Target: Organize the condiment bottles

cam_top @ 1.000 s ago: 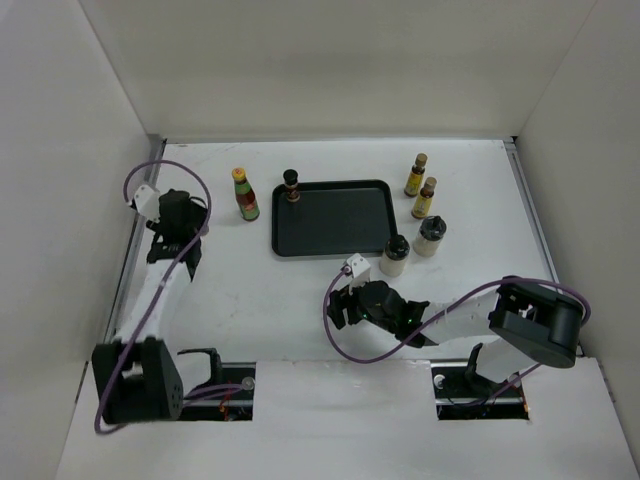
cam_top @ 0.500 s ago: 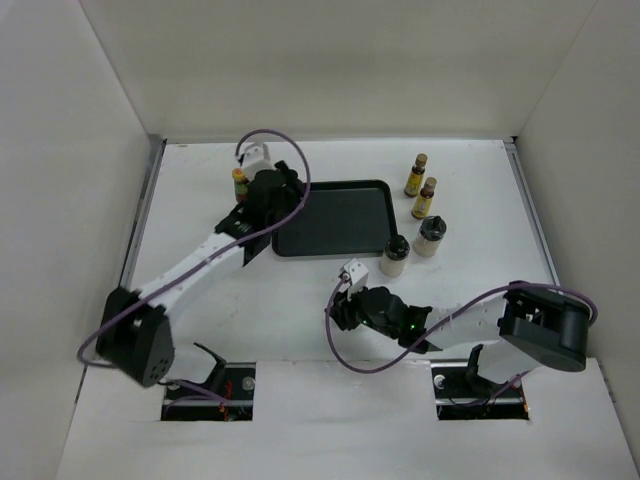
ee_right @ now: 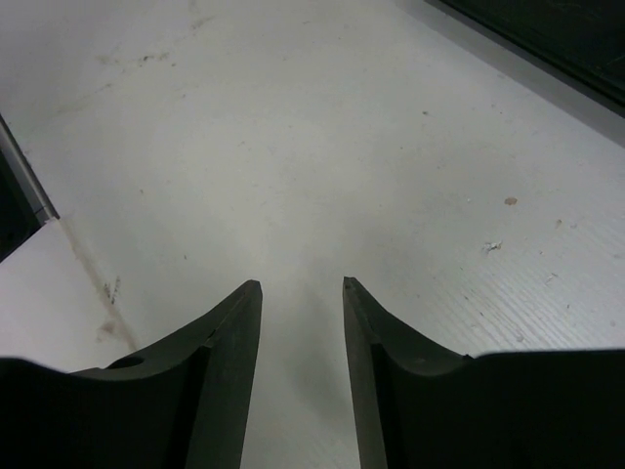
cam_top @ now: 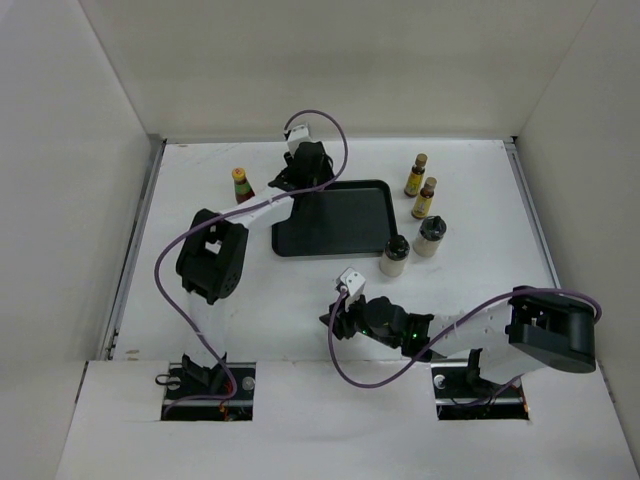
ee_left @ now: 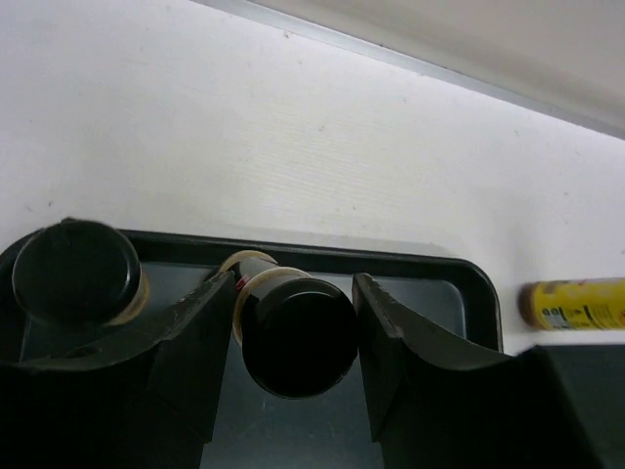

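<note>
My left gripper lowers the pale bottle with the black lid toward the second black-lidded bottle next, onto the bottom of the tray (cam_top: pixel 340 225) along the tray's far rim.
My left gripper (cam_top: pixel 297 187) reaches over the far left corner of the black tray (cam_top: pixel 340 225). In the left wrist view it (ee_left: pixel 296 298) is shut on a short pale black-capped bottle (ee_left: pixel 298 334), upright over the tray floor (ee_left: pixel 430 303). The second black-capped bottle (ee_left: pixel 76 274) stands in the tray just beside it. The red yellow-capped bottle (cam_top: pixel 243 186) stands left of the tray. Two slim yellow-labelled bottles (cam_top: pixel 416 175) (cam_top: pixel 426 198) and two pale jars (cam_top: pixel 395 255) (cam_top: pixel 431 236) stand right of it. My right gripper (cam_top: pixel 335 320) is open and empty over bare table (ee_right: pixel 301 285).
White walls close in the table on the left, back and right. A yellow bottle part (ee_left: pixel 576 303) shows just past the tray's corner in the left wrist view. The right arm's purple cable (cam_top: pixel 340 365) loops near the front edge.
My left arm has swung from the table's left side to the tray's far left corner, covering the black-capped bottle there. My right gripper has shifted slightly nearer.
</note>
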You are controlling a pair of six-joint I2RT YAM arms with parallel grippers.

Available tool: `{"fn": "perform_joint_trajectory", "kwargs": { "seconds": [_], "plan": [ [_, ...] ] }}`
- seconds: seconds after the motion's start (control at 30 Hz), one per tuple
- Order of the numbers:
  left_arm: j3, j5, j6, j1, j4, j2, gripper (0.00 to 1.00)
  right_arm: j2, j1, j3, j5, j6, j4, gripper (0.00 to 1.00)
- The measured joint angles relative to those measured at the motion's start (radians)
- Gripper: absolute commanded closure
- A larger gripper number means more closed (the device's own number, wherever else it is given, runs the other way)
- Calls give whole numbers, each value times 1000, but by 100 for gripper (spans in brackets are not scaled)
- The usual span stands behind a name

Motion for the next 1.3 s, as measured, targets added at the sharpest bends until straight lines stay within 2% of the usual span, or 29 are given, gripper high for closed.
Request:
{"fn": "perform_joint_trajectory", "kwargs": {
  "seconds": [0.17,0.43,0.83,1.1,1.3],
  "plan": [
    [77,4,25,23,-3,69,73,1,0,0,6,-4,0,47],
    [92,0,27,40,-1,97,73,2,-1,0,12,-5,1,43],
    [-40,-5,27,32,-2,6,73,4,-8,0,14,-5,1,42],
    [-42,7,27,39,-11,2,73,6,-8,0,15,-4,1,42],
    [-39,14,24,42,5,38,69,6,-8,0,15,-5,1,41]
  ]
}}
